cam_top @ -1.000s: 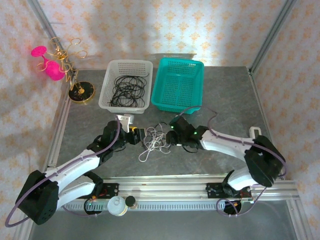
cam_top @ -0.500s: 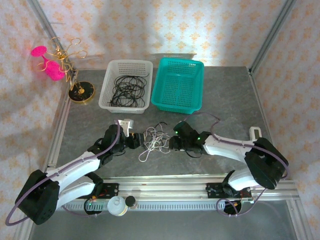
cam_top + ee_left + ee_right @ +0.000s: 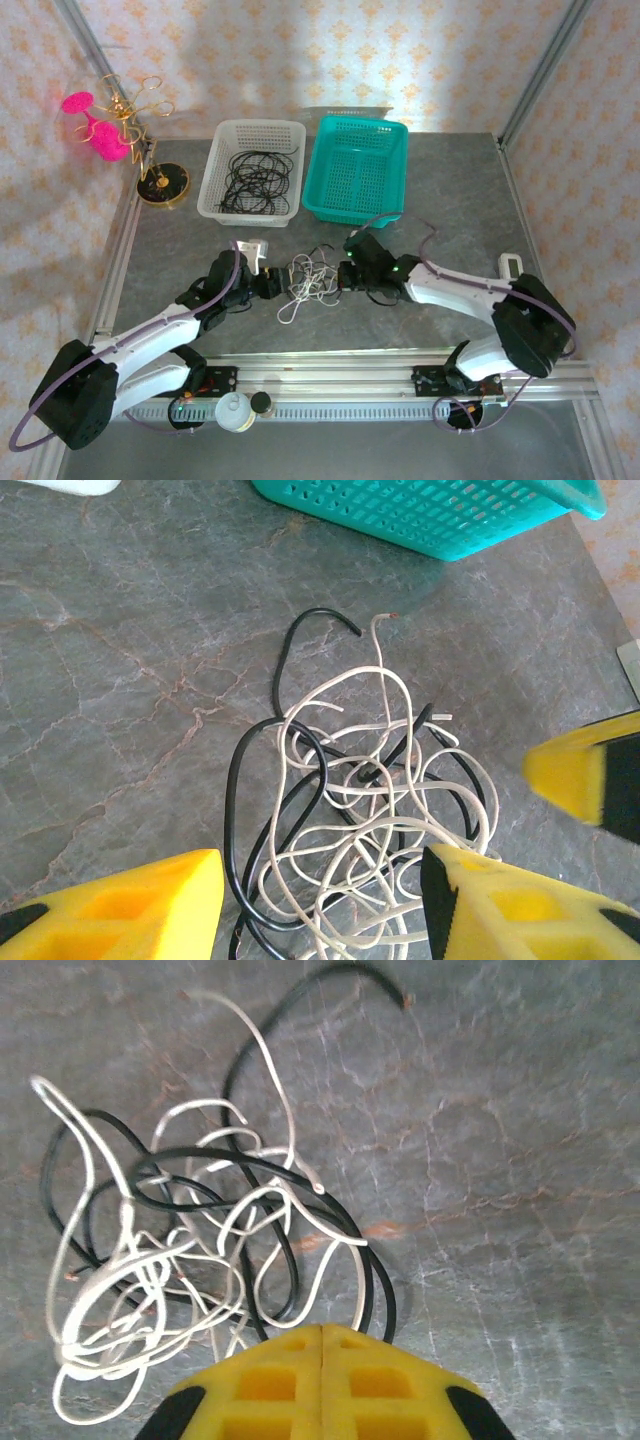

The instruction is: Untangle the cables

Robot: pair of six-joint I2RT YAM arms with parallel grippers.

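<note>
I will next move my left gripper back and lower it with its fingers open on both sides of the white cable's near loop (image 3: 286, 319), which sticks out clear of the tangle.
The cables (image 3: 312, 278), one black and one whitish, lie as a loose tangle on the grey stone table between the two arms. My left gripper (image 3: 272, 284) is at the tangle's left edge. In the left wrist view its yellow fingers (image 3: 140, 900) stand open on either side of the near loops of the cables (image 3: 360, 780). My right gripper (image 3: 345, 277) is at the tangle's right edge. In the right wrist view the right gripper (image 3: 322, 1332) is shut, its fingers pressed flush together. Loops of the cables (image 3: 200, 1220) run under its tips, and nothing shows between the jaws.
A white basket (image 3: 252, 172) holding black cables and a teal basket (image 3: 357, 167) stand side by side behind the tangle. A gold stand (image 3: 160, 183) with pink pieces is at the far left. A small white bottle (image 3: 232, 410) sits at the front rail.
The right gripper has shut its jaws and barely moved at the tangle's right side. The left gripper stays open and has barely shifted.
</note>
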